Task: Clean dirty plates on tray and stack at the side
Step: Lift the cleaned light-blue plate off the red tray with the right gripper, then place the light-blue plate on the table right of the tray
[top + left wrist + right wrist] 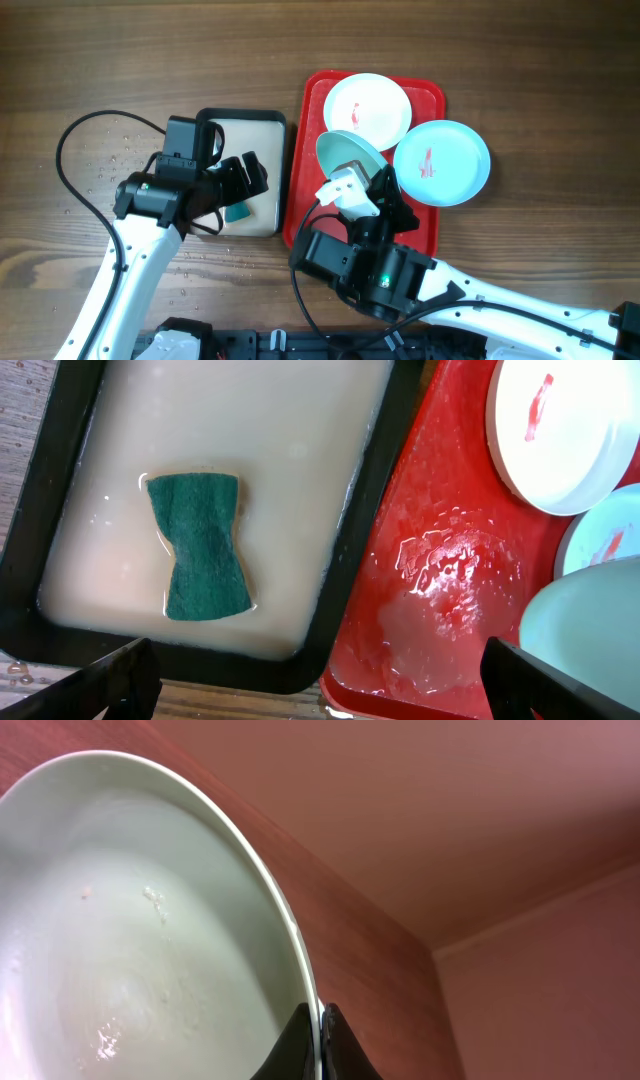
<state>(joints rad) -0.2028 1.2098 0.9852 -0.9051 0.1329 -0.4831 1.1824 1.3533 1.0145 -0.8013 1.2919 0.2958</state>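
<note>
The tabletop to the right of my right gripper in the overhead view is empty, so I should move past the smeared turquoise plate, go down and let go of the rim.
The red tray (430,210) holds a white plate (367,107) with a red smear at its far end and a turquoise plate (441,162) with a red smear over its right rim. My right gripper (372,182) is shut on the rim of a second turquoise plate (347,155), held tilted above the tray; in the right wrist view its wet inside (130,950) fills the left, with the fingers (321,1038) pinching the rim. My left gripper (245,180) is open and empty above the beige tray.
A black-rimmed beige tray (262,222) of milky water stands left of the red tray, with a green sponge (200,545) lying in it. Water drops lie on the wooden table (110,150) at the left. A wet patch (440,580) shines on the red tray floor.
</note>
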